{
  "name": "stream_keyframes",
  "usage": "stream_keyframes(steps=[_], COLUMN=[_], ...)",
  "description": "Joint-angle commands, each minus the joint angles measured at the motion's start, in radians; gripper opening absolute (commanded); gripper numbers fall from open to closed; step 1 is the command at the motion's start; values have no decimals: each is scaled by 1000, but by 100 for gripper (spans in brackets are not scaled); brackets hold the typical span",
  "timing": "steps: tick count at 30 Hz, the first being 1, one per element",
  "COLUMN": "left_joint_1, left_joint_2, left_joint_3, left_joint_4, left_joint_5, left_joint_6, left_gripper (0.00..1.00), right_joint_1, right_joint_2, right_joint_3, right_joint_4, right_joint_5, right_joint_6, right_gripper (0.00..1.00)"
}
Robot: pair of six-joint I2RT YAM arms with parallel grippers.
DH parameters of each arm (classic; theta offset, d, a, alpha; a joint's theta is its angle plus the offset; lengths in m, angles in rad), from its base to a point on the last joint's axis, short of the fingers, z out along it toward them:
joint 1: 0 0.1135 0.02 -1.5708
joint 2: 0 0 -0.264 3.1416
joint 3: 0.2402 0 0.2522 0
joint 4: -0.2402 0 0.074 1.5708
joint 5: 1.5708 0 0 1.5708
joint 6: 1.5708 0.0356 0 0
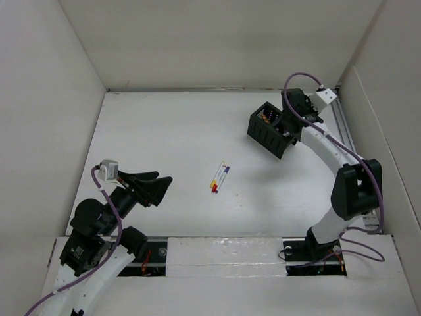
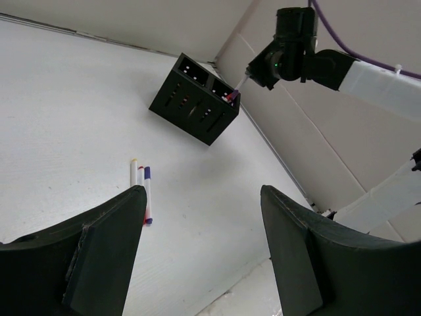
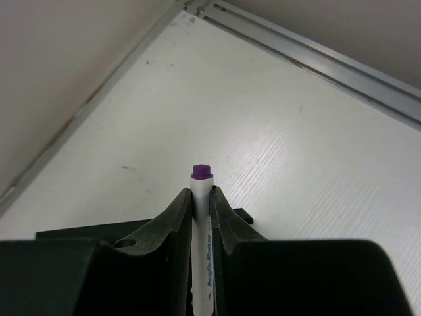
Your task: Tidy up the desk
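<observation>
My right gripper shifts the upright marker to the left in the top view next, staying over the organizer box's right-hand section, whose top faces up.
The desk is a white tabletop inside white walls. A black two-compartment organizer box stands at the back right; it also shows in the left wrist view. My right gripper is over the box's right compartment, shut on a white marker with a purple cap, held upright between the jaws. Three markers lie side by side mid-desk, also seen in the left wrist view. My left gripper is open and empty at the front left, to the left of them.
A thin metal rail runs along the desk's back edge, close behind the box, and shows in the right wrist view. White panel walls enclose the left, back and right. The arm bases sit at the near edge.
</observation>
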Motion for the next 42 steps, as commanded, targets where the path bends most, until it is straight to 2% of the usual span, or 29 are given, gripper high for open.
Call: stream_keyframes(steps=[1,8,16,23,25,28,29,31,35,37,38,40,41,42], left_joint_1=[-5,-5,-5,-5,-5,-5,-5,-5,-5,-5,-5,-5,-5,-5], left_joint_2=[7,10,7,-1,7,7,5,4,4,7,10,8,4,-1], left_joint_3=[-4,-4,-7,-8,-7,-5,-8,-7,-7,-8,-7,-4,-5,-7], left_joint_4=[39,38,46,47,43,41,41,46,42,46,43,39,39,44], left_joint_5=[10,10,10,5,8,5,8,8,8,11,10,7,5,7], left_joint_6=[6,5,5,5,5,3,6,5,5,6,6,5,6,5], left_gripper=[66,66,66,66,66,66,66,66,66,66,66,66,66,66], right_joint_1=[-5,-5,5,95,117,144,158,170,225,239,255,299,319,340], right_joint_2=[40,120,141,206,239,273,275,252,142,88,39,-10,-35,-76], right_joint_3=[69,104,89,92,113,161,169,175,134,89,83,58,19,-7], right_joint_4=[16,31,72,72,25,-80,-101,-142,-104,-20,-21,6,22,46], right_joint_5=[45,120,184,293,333,382,387,369,327,254,229,172,152,128], right_joint_6=[-29,-67,-69,-63,-31,63,81,121,92,17,20,-3,-15,-33], right_gripper=[0,0,0,1,4,19,28,34,45,49,49,43,32,27])
